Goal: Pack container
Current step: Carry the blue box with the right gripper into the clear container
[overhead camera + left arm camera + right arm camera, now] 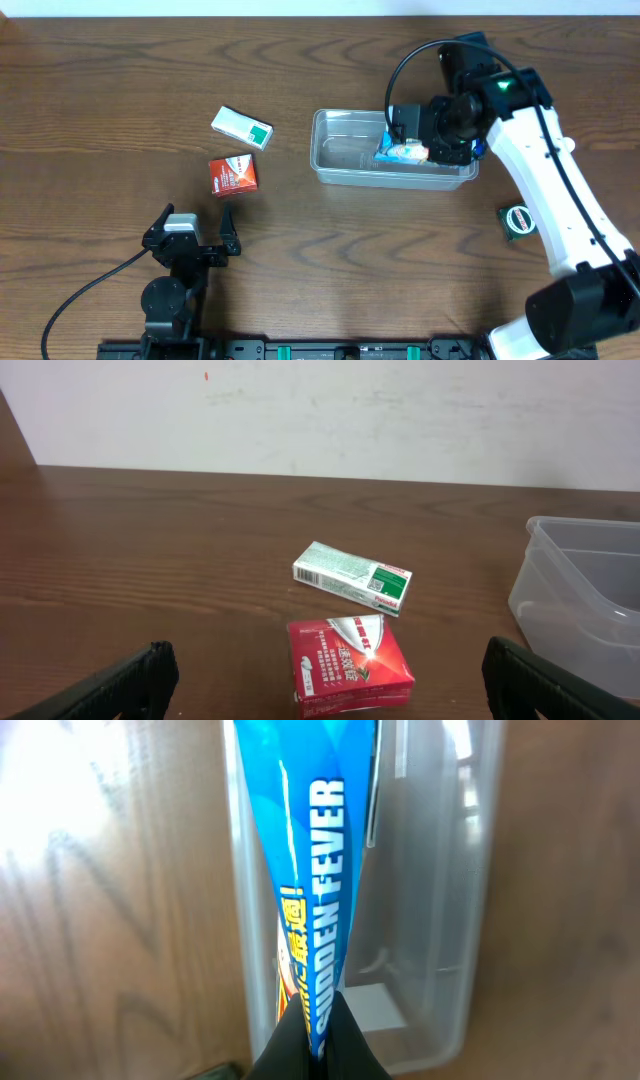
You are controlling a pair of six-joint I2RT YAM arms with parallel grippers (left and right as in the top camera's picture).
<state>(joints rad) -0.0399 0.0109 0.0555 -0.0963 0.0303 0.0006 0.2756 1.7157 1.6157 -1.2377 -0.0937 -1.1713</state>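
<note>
I should bring the blue carton (pixel 305 870) down into the container (pixel 345 160) next with my right gripper, toward the container's middle.
The clear plastic container (pixel 345 160) sits right of the table's middle; it also shows in the left wrist view (pixel 585 595) and the right wrist view (pixel 440 900). My right gripper (pixel 432 143) is shut on a blue packet (pixel 305 870) and holds it over the container's right end (pixel 405 152). A white and green box (pixel 241 126) and a red box (pixel 233 175) lie on the table left of the container. My left gripper (pixel 192 232) is open and empty, just in front of the red box (pixel 348 665).
A small dark green round-labelled item (pixel 518 221) lies on the table right of the container, beside my right arm. A white wall runs along the table's far edge (pixel 320 420).
</note>
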